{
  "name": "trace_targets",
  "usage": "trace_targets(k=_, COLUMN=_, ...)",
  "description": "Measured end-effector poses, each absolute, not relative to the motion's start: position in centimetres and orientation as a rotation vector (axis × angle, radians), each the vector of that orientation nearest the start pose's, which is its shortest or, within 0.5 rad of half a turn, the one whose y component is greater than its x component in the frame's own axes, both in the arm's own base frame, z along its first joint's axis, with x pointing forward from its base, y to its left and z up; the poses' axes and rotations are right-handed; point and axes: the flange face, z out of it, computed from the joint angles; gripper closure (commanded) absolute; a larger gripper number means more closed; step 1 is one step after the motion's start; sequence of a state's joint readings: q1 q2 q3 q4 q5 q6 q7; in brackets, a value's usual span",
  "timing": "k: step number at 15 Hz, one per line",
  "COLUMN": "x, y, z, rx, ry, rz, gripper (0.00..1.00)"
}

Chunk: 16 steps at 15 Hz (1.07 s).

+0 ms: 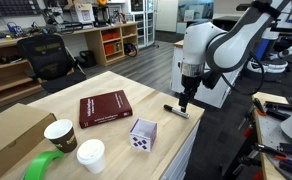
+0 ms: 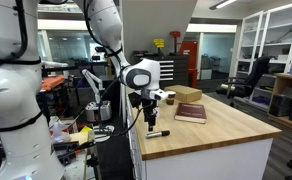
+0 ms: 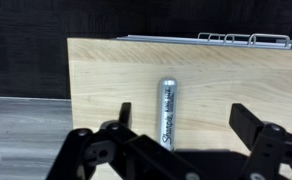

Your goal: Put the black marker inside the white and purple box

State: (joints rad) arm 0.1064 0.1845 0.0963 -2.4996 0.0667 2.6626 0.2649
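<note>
The black marker's body (image 1: 176,111) (image 3: 167,116) still lies below my gripper's open fingers, which go down toward the table next and close around the marker's body.
The black marker (image 1: 176,110) lies flat on the wooden table near its edge; it also shows in an exterior view (image 2: 157,132). In the wrist view the marker (image 3: 167,105) shows as a grey barrel with black lettering, lying between my fingers. My gripper (image 1: 185,102) hovers just above the marker, open and empty; it also shows in an exterior view (image 2: 149,118) and in the wrist view (image 3: 181,125). The white and purple box (image 1: 142,135) stands on the table near the red book, apart from the marker.
A red book (image 1: 104,108) lies mid-table, also seen in an exterior view (image 2: 190,112). A paper cup with a dark outside (image 1: 60,135), a white cup (image 1: 90,155), green tape (image 1: 43,166) and a brown cardboard box (image 1: 8,130) stand close by. The table edge (image 3: 68,90) is close to the marker.
</note>
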Motion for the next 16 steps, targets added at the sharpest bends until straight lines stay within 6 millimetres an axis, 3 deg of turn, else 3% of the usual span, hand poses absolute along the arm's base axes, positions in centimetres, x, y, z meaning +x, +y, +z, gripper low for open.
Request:
trace_targets(k=11, x=47.1, y=10.6, z=17.1, rx=-3.113, ry=0.183, rz=0.137, gripper=0.00)
trace_targets(k=12, x=47.2, y=10.6, z=16.8, rx=-3.114, ry=0.185, rz=0.145, gripper=0.25)
trace_targets(k=13, x=47.4, y=10.6, z=16.5, rx=-3.114, ry=0.186, rz=0.150, gripper=0.26)
trace_targets(k=16, x=47.7, y=10.6, z=15.7, rx=-3.113, ry=0.191, rz=0.166, gripper=0.46)
